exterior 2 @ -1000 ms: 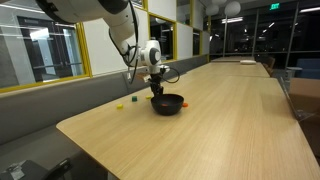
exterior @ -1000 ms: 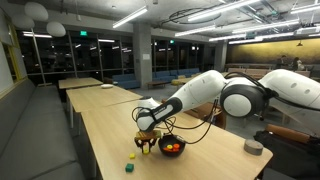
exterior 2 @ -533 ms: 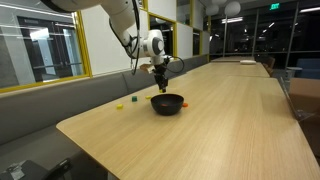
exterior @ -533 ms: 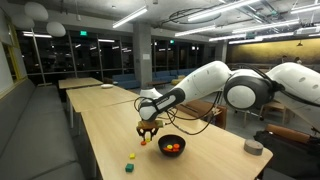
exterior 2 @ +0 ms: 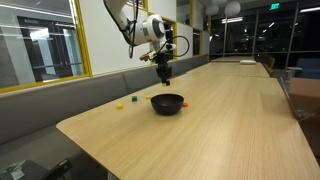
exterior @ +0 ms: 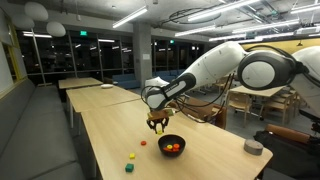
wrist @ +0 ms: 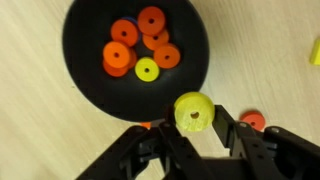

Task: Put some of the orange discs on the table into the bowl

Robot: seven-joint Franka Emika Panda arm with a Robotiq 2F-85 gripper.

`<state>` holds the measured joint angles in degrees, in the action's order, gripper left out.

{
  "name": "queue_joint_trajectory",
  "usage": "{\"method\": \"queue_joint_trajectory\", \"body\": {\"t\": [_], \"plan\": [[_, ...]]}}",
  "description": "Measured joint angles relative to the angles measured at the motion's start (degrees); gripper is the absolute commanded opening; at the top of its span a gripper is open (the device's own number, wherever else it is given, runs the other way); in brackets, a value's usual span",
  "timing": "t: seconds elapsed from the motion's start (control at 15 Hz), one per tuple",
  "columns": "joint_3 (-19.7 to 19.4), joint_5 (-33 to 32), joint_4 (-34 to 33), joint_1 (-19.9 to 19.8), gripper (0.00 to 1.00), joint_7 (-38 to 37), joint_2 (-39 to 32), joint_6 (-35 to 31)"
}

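The orange discs are inside the bowl. My gripper should move next toward the middle of the black bowl point(exterior: 171, 146), then go down over them.
Held above the table point(exterior: 108, 128), my gripper point(wrist: 192, 118) is shut on a yellow-green disc point(wrist: 191, 111) with a small centre hole. The black bowl point(wrist: 85, 70) lies just beyond it and holds several orange discs point(wrist: 124, 32) and one yellow disc point(wrist: 147, 69). One orange disc point(wrist: 253, 121) lies on the wood right of my fingers; another point(wrist: 148, 125) peeks out beside the left finger. In both exterior views the gripper point(exterior: 158, 124) point(exterior 2: 165, 72) hangs above the bowl point(exterior: 171, 146) point(exterior 2: 167, 102).
Small yellow point(exterior: 131, 156), green point(exterior: 129, 167) and orange point(exterior: 143, 142) pieces lie on the table near the bowl. A grey round object point(exterior: 253, 147) sits toward the table's other side. More tables stand behind, and a bench seat point(exterior 2: 40, 120) runs along one side.
The arm has lifted from low beside the bowl to well above the table, and now hangs higher over the bowl area. The jaws stayed shut.
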<state>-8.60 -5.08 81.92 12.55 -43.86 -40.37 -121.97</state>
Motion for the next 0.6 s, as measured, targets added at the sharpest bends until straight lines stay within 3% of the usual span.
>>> {"method": "queue_joint_trajectory", "body": {"t": [0.47, 0.53, 0.6], "plan": [[-0.37, -3.34, 9.3, -0.72, 0.18, 0.1, 5.45, 4.53], [-0.05, -3.26, 10.21, -0.94, 0.68, 0.15, 5.62, 4.53], [0.37, -3.17, 10.87, -1.18, 0.68, 0.2, 5.64, 4.53]]}}
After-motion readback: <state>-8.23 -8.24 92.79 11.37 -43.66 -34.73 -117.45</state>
